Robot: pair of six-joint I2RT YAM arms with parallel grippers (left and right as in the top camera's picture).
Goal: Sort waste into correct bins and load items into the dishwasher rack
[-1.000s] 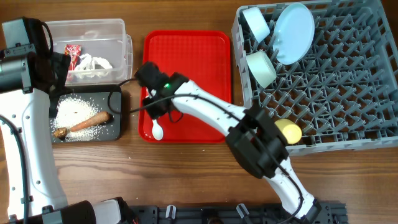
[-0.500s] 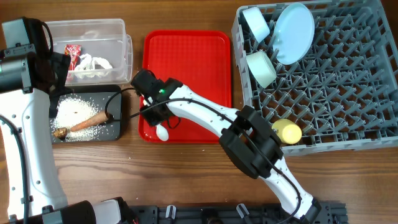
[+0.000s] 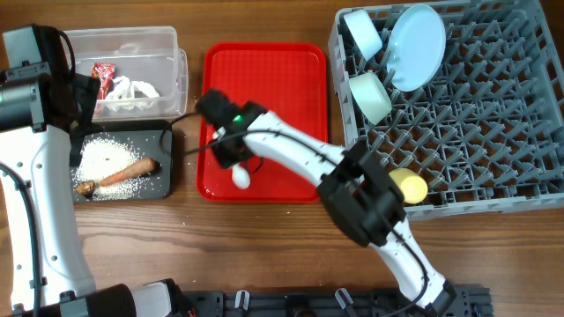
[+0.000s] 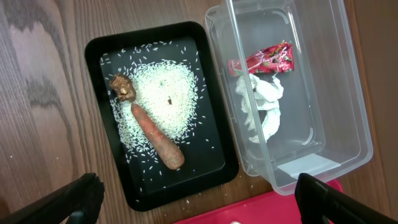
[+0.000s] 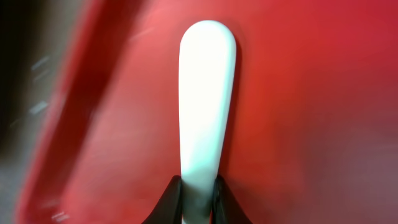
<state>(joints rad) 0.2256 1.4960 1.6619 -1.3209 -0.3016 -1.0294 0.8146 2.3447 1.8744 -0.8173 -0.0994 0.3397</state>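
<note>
The empty dishwasher rack wires by the yellow cup are to the right in the overhead view, so my right gripper should lift the spoon (image 3: pixel 241 177) across and release it next.
My right gripper (image 3: pixel 236 160) is shut on the white plastic spoon (image 3: pixel 241 177) over the front left of the red serving tray (image 3: pixel 291 88). The wrist view shows the spoon (image 5: pixel 205 99) pinched between the fingers (image 5: pixel 199 193). My left gripper (image 4: pixel 199 202) is open and empty above the bins. The black tray (image 4: pixel 106 53) holds rice (image 4: pixel 165 93), the carrot stick (image 4: pixel 158 137) and a brown lump (image 4: pixel 123 87). The clear tub (image 4: pixel 348 112) holds the red wrapper (image 4: pixel 264 60) and white scraps (image 4: pixel 261 109). The rack (image 3: pixel 493 132) holds the plate (image 3: pixel 417 46), two bowls (image 3: pixel 361 31) and the yellow cup (image 3: pixel 408 186).
A few stray rice grains lie on the wood by the black tray (image 3: pixel 123 163). The clear tub (image 3: pixel 132 66) stands behind it. The rack fills the right side of the table. The left arm's white body stands along the left edge.
The right gripper swung the spoon from the tray's front left edge slightly right and farther onto the tray. The left arm has not moved.
</note>
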